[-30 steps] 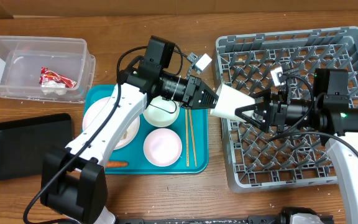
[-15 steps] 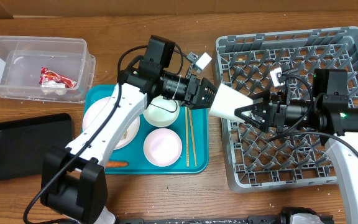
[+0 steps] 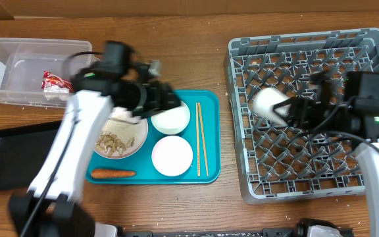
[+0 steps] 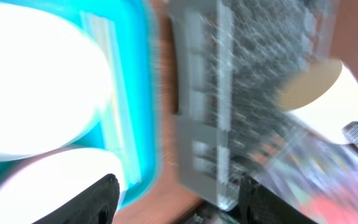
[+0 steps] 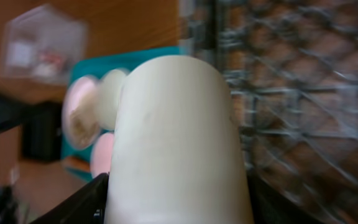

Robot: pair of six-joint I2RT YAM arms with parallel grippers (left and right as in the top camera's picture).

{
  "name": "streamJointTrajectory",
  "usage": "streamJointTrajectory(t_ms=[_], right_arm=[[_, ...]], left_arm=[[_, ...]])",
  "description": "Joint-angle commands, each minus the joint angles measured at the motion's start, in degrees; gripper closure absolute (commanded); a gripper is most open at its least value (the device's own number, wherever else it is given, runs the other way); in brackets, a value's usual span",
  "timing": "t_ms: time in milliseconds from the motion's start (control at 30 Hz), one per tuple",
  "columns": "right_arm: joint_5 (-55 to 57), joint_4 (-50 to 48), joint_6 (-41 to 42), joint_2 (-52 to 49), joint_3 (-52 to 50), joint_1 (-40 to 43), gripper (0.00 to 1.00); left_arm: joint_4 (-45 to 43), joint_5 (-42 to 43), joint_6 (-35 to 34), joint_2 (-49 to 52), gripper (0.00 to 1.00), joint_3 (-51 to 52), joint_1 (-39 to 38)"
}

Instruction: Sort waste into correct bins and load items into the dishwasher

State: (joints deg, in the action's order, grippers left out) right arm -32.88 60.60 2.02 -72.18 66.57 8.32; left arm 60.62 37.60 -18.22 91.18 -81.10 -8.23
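Note:
My right gripper moves right in the overhead view next, lowers and releases the cup [image 3: 267, 104], since the rack's empty near corner [image 3: 350, 157] lies below it and that way.
My right gripper [image 3: 283, 110] is shut on the small white cup [image 3: 267, 104], which lies sideways above the left part of the grey dishwasher rack [image 3: 308, 171]. In the right wrist view the cup [image 5: 178, 137] fills the gap between both fingers. My left gripper [image 3: 168, 103] stands open and empty over the upper bowl [image 3: 172, 119]. On the teal tray lie a second bowl [image 3: 172, 155], the chopsticks [image 3: 202, 138], the plate [image 3: 134, 125] with tan scraps [image 3: 114, 141], and the carrot [image 3: 112, 174]. The left wrist view is blurred, with the left gripper [image 4: 179, 199] open.
The clear tub [image 3: 18, 62] at the back left holds the red-and-white wrapper [image 3: 58, 81]. The black tray [image 3: 15, 158] lies at the front left. The teal tray [image 3: 212, 112] sits between the bins and the rack.
My left gripper opened, let go of the cup and swung back left over the teal tray. My right gripper carried the cup right, over the rack.

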Motion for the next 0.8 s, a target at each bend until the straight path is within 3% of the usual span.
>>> streamJointTrajectory(t_ms=[0,233,467,767], right_arm=[[21.9,4.0,8.8,0.4,6.7,4.9,0.62],[35.6,11.6,11.8,-0.5,9.8,17.3,0.65],[36.0,12.9,13.7,-6.0,9.8,29.0,0.65],[35.1,14.6,14.6,-12.8,9.8,31.6,0.65]], left_arm=[[3.3,-15.1,3.0,-7.8,0.36,-0.8,4.7],[7.8,-22.7,3.0,-15.5,0.35,-0.8,10.6],[8.6,-23.4,3.0,-15.8,0.35,-0.8,10.7],[8.6,-23.4,3.0,-15.8,0.35,-0.8,10.7]])
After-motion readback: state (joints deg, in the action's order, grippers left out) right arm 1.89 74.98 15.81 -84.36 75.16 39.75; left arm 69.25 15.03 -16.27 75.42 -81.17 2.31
